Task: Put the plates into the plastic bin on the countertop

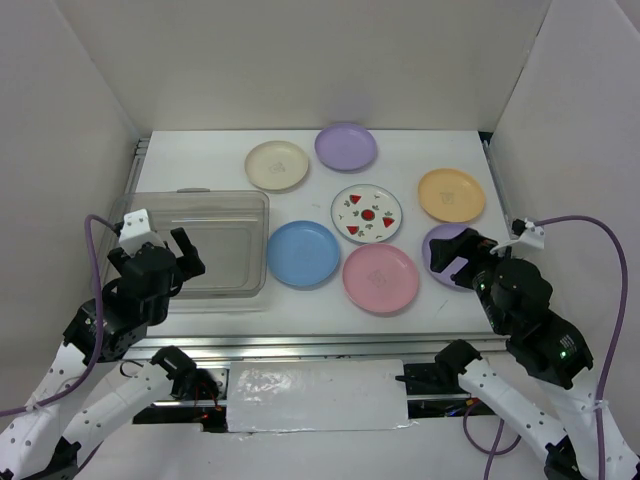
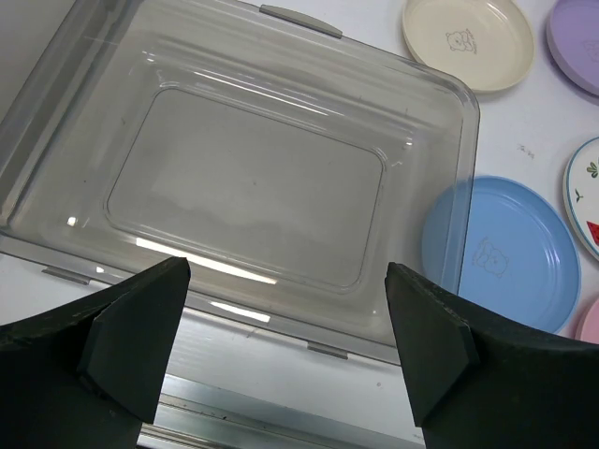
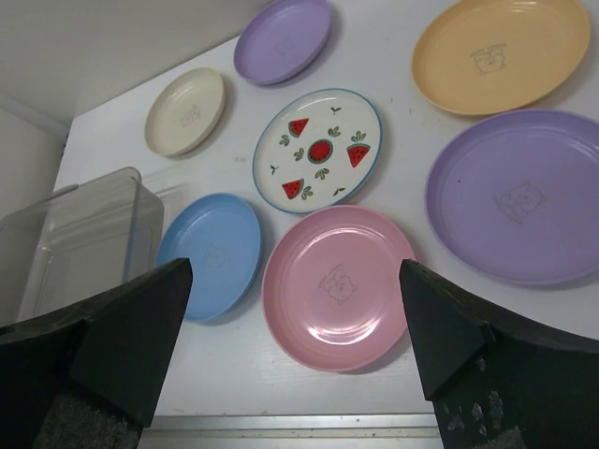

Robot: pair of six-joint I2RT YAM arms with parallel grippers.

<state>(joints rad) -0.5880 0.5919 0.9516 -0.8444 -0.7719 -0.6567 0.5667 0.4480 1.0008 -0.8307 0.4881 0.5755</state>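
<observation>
The countertop is bare toward the orange plate, so my right gripper should next go down, and left in the top view, onto the watermelon-print plate's rim there.
Seven plates lie on the white countertop: cream, lilac, watermelon-print, orange, blue, pink, and a second lilac partly hidden under my right gripper. The clear plastic bin stands empty at the left. My left gripper is open and empty over the bin's near edge. My right gripper is open and empty, its jaws framing the pink plate from above.
White walls enclose the countertop on the left, back and right. A metal rail runs along the near edge. The blue plate lies close against the bin's right wall.
</observation>
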